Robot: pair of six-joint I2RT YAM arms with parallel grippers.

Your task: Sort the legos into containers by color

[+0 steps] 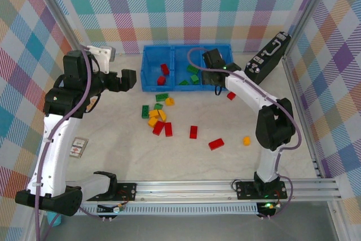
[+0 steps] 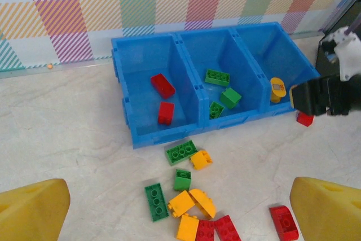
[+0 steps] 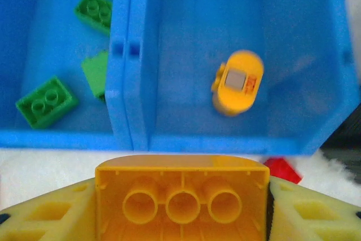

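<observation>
I should next move my right gripper outward over the tray's side, lower and release the brick, as bare tray bottom lies below and outward beside the matching yellow piece.
The blue tray point(image 1: 181, 88) stands at the back of the table. Its left compartment point(image 2: 148, 71) holds two red bricks, the middle one point(image 2: 217, 60) three green bricks, and the right one point(image 3: 293, 55) a rounded yellow piece point(image 3: 237, 88). My right gripper point(image 3: 181, 207) is shut on a yellow-orange brick point(image 3: 180, 179), underside towards the camera, just above the right compartment's near wall point(image 1: 213, 74). My left gripper point(image 1: 128, 80) hangs open left of the tray, above the table. A cluster of loose green, yellow and red bricks point(image 1: 157, 115) lies in front of the tray point(image 2: 192, 201).
Single red bricks lie at the table's middle point(image 1: 193, 132), right of it point(image 1: 216, 144) and by the right arm point(image 1: 231, 95); an orange one point(image 1: 246, 140) lies farther right. A black briefcase point(image 1: 268, 57) leans at the back right. A tan dotted block point(image 1: 79, 147) sits at the left.
</observation>
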